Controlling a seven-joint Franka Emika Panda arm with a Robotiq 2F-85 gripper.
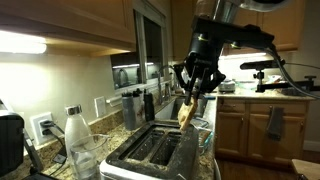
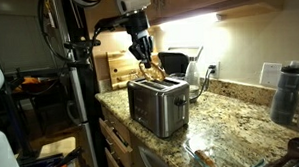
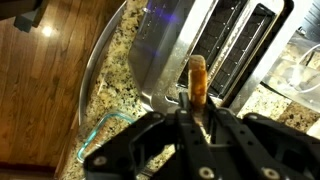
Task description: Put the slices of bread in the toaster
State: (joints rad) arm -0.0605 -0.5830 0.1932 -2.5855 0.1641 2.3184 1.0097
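Observation:
The slice still hangs above the toaster's top by the end of the toaster slot nearer the wooden floor, so next my gripper will lower and shift farther over that slot.
A golden-brown slice of bread hangs edge-down in my gripper, just above the silver toaster. In an exterior view the gripper holds the slice over the toaster, its lower end close to the top. From the wrist the slice shows edge-on between the black fingers, above the toaster and beside its long dark slots. The gripper is shut on it.
A clear bottle with a silver cap stands beside the toaster. A glass dish lies on the granite counter near its edge. A dark tumbler and a black bottle stand on the counter. Wooden floor lies below.

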